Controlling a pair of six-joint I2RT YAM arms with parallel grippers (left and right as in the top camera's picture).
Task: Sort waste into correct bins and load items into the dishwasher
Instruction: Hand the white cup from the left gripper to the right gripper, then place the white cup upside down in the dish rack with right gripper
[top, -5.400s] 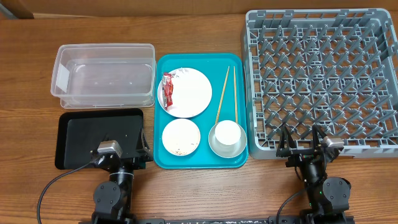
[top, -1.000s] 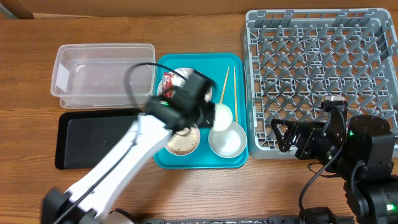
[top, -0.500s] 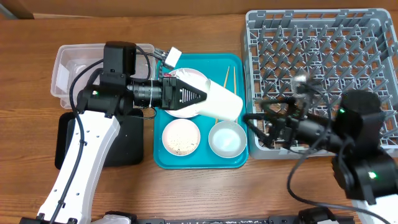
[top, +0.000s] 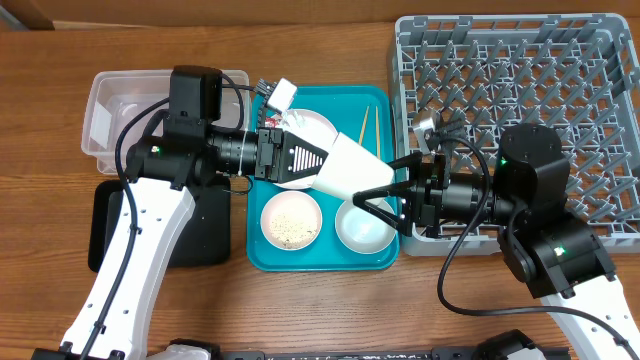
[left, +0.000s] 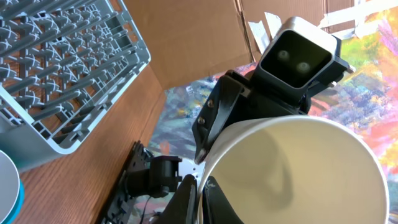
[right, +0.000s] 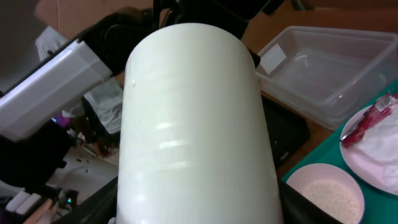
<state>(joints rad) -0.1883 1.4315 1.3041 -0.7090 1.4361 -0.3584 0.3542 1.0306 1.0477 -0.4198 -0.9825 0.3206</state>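
Observation:
The robot's right hand should carry the cup (top: 350, 172) across and down into the rack's near corner (top: 424, 240) and then let go of it, because that corner is below it and to its right in the overhead view.
A white cup (top: 350, 172) hangs on its side above the teal tray (top: 330, 262). My left gripper (top: 318, 163) is shut on its rim, pinched between the fingers in the left wrist view (left: 200, 202), where the cup (left: 292, 174) shows its inside. From the right, my right gripper (top: 375, 195) straddles the cup's base; in the right wrist view both fingers press against the sides of the cup (right: 196, 124). Below lie a bowl of rice scraps (top: 291, 218) and a silvery bowl (top: 365, 228). The red wrapper (right: 373, 118) rests on the white plate (top: 305, 125).
The grey dish rack (top: 520, 90) stands at the right, just behind my right arm. Chopsticks (top: 364, 122) lie on the tray near the rack. The clear tub (top: 130, 120) and black tray (top: 105, 230) sit at the left, under my left arm.
My right gripper has moved left around the cup's base and its jaws have narrowed onto it. The left gripper keeps its hold on the rim, with the cup shifted slightly left.

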